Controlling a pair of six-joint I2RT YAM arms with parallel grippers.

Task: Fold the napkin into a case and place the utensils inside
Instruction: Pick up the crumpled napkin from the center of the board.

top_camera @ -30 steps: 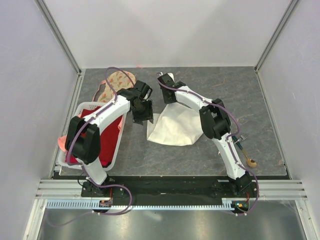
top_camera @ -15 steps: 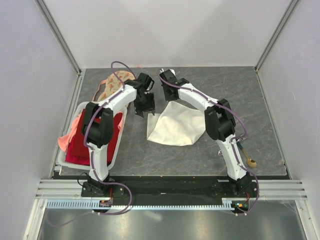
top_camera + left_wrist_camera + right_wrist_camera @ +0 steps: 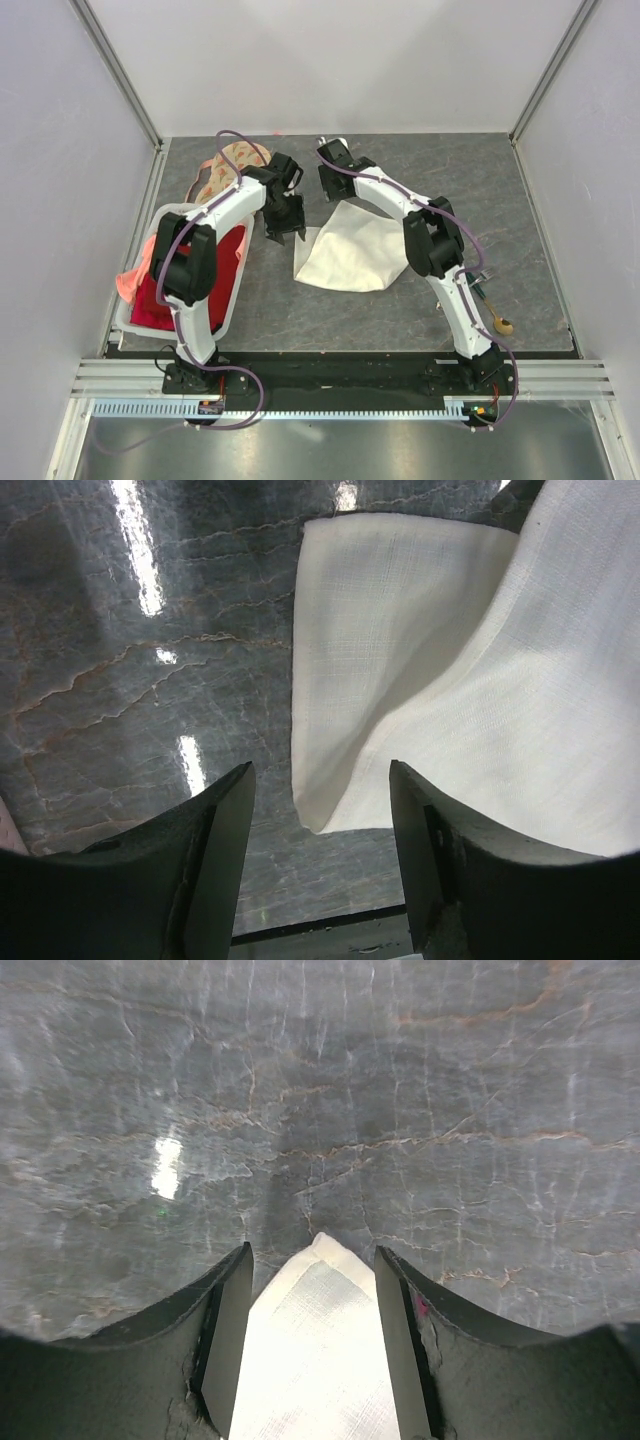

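The napkin's far corner already lies between my open fingers, so my right gripper moves down a little onto that cloth tip and closes there next.
The cream-white napkin lies mostly flat on the grey table, with one corner raised toward the far side. My left gripper is open just left of the napkin's left corner; in the left wrist view that corner sits between the spread jaws of the left gripper. My right gripper is open at the napkin's far corner, and the cloth tip lies between the jaws of the right gripper. The gold utensils lie at the right, beside the right arm's base.
A white basket holding a red cloth stands at the left, under the left arm. A peach floral cloth lies behind it. The enclosure walls close in the far side, left and right.
The left arm swung its elbow and its gripper shifted slightly near the napkin's left corner. The right gripper rose a little and opened at the napkin's far corner.
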